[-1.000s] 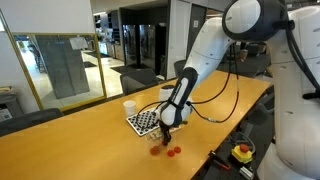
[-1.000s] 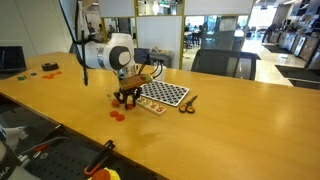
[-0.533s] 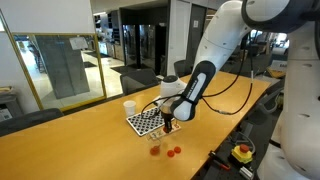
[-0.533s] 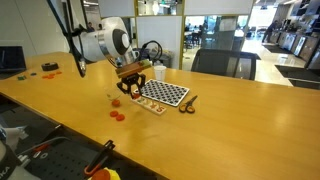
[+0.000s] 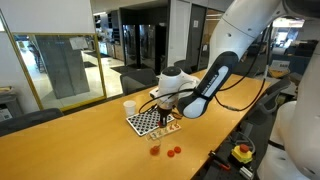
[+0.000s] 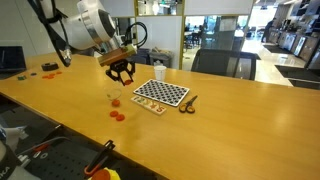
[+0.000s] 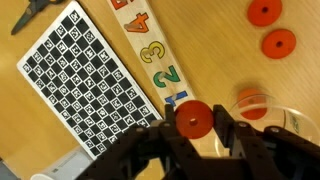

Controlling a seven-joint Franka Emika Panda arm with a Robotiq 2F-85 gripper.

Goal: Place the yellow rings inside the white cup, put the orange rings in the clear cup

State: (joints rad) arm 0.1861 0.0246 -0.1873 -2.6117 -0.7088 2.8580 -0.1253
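My gripper goes sideways over the clear cup's opening (image 6: 114, 92) (image 7: 270, 130) next and releases the orange ring, as the cup stands to its right in the wrist view.
My gripper (image 7: 192, 128) is shut on an orange ring (image 7: 192, 121), held flat between the fingers, well above the table. It also shows in both exterior views (image 5: 163, 118) (image 6: 122, 76). The clear cup (image 7: 268, 112) stands just beside the gripper and holds one orange ring (image 7: 253, 107). It is below the gripper in both exterior views (image 5: 154, 148) (image 6: 113, 100). Two more orange rings (image 7: 264, 12) (image 7: 278, 43) lie on the table near it (image 5: 174, 151) (image 6: 118, 114). The white cup (image 5: 129, 107) (image 6: 159, 71) stands behind the checkerboard. No yellow rings show.
A checkerboard sheet (image 7: 85, 85) (image 5: 145, 121) (image 6: 163, 94) with a strip of coloured numbers (image 7: 150, 50) lies next to the cup. A small dark tool (image 6: 187, 102) lies past the board. Cables hang off the arm. The table's front edge (image 5: 200, 160) is near.
My gripper has risen from the table by the clear cup and carries an orange ring up with it. The arm has swung upward.
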